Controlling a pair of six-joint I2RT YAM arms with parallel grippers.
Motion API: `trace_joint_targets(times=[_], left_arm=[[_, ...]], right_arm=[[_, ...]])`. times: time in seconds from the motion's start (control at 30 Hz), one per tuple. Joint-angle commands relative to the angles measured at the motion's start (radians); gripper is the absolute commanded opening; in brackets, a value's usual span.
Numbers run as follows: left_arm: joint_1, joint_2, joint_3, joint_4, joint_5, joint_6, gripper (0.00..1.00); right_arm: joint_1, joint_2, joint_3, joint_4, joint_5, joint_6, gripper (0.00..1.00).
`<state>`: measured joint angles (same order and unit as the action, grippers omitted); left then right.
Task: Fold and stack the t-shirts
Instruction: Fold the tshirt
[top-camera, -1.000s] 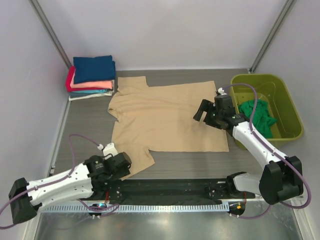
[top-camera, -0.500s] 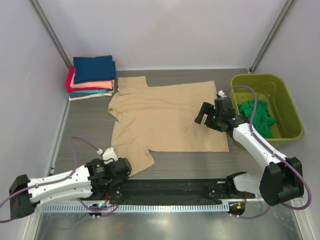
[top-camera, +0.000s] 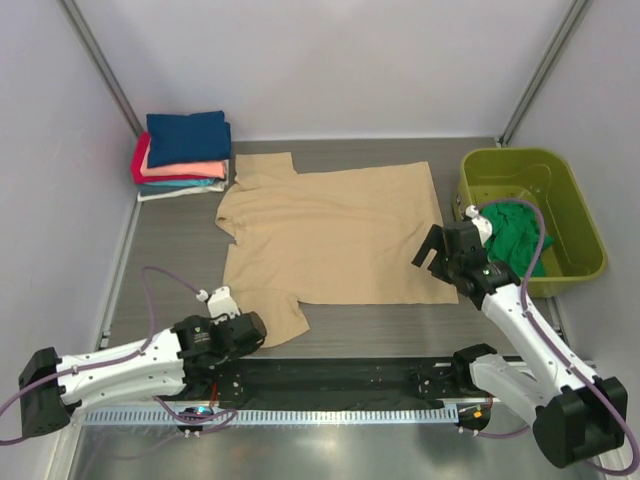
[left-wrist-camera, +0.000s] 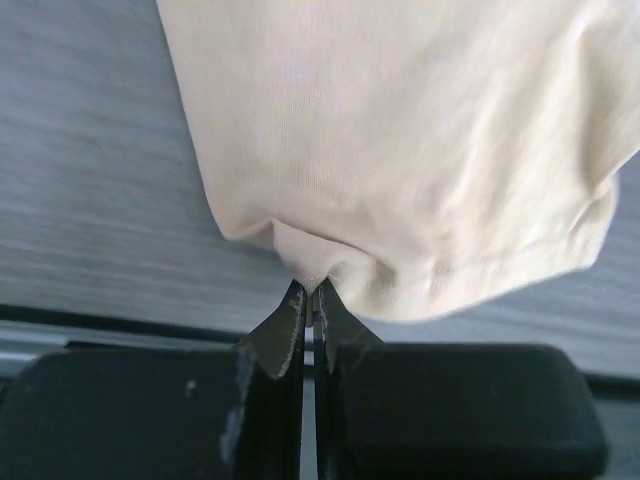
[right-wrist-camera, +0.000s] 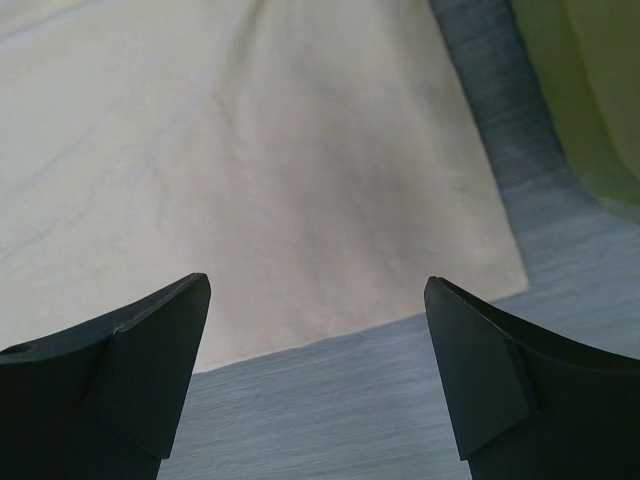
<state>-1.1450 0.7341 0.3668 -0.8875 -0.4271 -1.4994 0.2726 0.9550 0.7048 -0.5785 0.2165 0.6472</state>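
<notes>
My right gripper moves back and down onto the shirt's near hem corner (top-camera: 452, 298) (right-wrist-camera: 510, 279) by the tub next, since that corner is still outside its open fingers.
A tan t-shirt (top-camera: 330, 235) lies spread flat in the middle of the table. My left gripper (top-camera: 250, 328) sits at the shirt's near-left sleeve. In the left wrist view the jaws (left-wrist-camera: 310, 295) are shut, pinching a small fold of the sleeve hem (left-wrist-camera: 400, 150). My right gripper (top-camera: 437, 255) hovers open over the shirt's near-right hem corner. The tan cloth (right-wrist-camera: 250, 150) and bare table show between its fingers (right-wrist-camera: 318, 283), and nothing is held. Folded t-shirts (top-camera: 185, 150) are stacked at the back left, navy on top. An emerald green t-shirt (top-camera: 515, 235) lies crumpled in the tub.
A lime-green plastic tub (top-camera: 575, 215) stands at the right edge, close beside my right arm, and its wall (right-wrist-camera: 580, 90) shows in the right wrist view. Side walls close in the table on the left and right. A black rail runs along the near edge.
My left gripper has closed on the sleeve hem. My right gripper has moved right and nearer, from over the shirt's right side to its near-right corner, and is still open.
</notes>
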Motion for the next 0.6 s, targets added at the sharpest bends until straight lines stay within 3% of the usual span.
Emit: trace_joint_targets(times=[0.0,0.2,0.43,0.57], left_arm=[[0.021,-0.027,0.053,0.015,-0.223,0.068,0.0],[0.099,-0.088,0.13,-0.03,-0.263,0.192,0.0],[0.275,-0.193,0.205,-0.019,-0.259,0.378,0.0],[0.32,-0.162,0.213,0.001,-0.245,0.392,0.0]], right_arm=[[0.002,-0.087,-0.057,-0.072,0.119,0.098,0.95],[0.004,-0.05,-0.119,-0.061,0.035,0.204,0.96],[0.004,-0.068,-0.18,-0.038,0.076,0.262,0.96],[0.004,-0.108,-0.168,-0.086,0.121,0.281,0.96]])
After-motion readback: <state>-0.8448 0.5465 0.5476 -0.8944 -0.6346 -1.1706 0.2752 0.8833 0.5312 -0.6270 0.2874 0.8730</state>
